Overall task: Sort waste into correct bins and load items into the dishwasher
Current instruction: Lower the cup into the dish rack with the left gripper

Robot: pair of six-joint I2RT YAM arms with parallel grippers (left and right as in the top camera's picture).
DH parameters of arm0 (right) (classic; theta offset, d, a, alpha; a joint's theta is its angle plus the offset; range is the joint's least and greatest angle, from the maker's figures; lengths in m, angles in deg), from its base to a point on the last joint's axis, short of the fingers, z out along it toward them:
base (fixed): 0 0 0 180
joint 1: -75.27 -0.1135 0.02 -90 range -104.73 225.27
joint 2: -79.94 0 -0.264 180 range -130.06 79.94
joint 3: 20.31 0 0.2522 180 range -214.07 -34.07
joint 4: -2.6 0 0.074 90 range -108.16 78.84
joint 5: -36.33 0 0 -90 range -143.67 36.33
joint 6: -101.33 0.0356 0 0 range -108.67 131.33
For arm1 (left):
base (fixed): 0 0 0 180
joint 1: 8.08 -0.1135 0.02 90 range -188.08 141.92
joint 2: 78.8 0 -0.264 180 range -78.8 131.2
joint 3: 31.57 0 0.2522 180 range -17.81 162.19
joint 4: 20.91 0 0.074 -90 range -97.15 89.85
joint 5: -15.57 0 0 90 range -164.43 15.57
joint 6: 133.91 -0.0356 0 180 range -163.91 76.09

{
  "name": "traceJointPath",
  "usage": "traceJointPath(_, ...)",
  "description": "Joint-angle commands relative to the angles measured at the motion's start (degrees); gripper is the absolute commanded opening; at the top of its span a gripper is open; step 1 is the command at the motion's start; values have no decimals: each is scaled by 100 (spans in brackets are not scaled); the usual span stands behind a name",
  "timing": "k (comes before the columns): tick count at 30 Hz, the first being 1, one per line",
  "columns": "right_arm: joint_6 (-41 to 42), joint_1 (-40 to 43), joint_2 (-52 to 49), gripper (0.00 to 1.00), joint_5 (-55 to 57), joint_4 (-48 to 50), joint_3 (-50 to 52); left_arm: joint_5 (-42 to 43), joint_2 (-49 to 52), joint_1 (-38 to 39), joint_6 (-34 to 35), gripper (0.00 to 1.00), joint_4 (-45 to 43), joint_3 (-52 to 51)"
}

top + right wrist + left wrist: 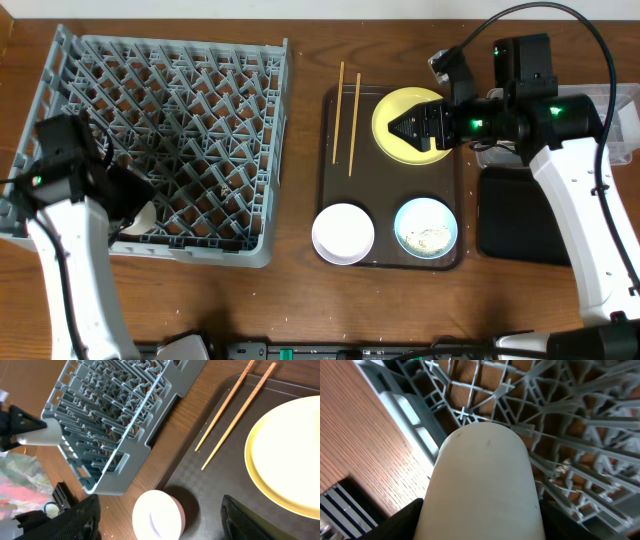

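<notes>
My right gripper will next come back and down onto the light blue bowl's rim (398,221) facing the white bowl, because the gap between both bowls leaves room for my fingers.
My left gripper (480,525) is shut on the white cup (482,475) and holds it at the front left corner of the grey dish rack (170,110); the cup also shows in the overhead view (141,216). My right gripper (402,128) is open and empty above the yellow plate (400,105). In the right wrist view its fingers (160,527) straddle the white bowl (157,512) below. Two chopsticks (347,115) lie left of the plate. The light blue bowl (427,228) holds rice scraps. The green wrapper and the white paper are out of view.
Plate, bowls and chopsticks sit on the dark brown serving tray (385,190). The flat black tray (520,215) lies right of it. The clear tub (622,120) stands behind that, partly hidden by my right arm. The rack's pegs (570,425) stand close around the cup.
</notes>
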Motion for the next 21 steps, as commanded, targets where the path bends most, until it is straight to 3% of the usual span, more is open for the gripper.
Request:
traceJointPath(1,2,-61,46,75,70,-7,-103,-4,260,-28,70,43,-59,96)
traceJointPath(14,22,-76,46,75,83,-48,-101,11,898,-28,68,63,-188,94)
traceJointPath(21,22,-81,46,75,85,-79,-101,11,887,-28,-85,84,-105,94)
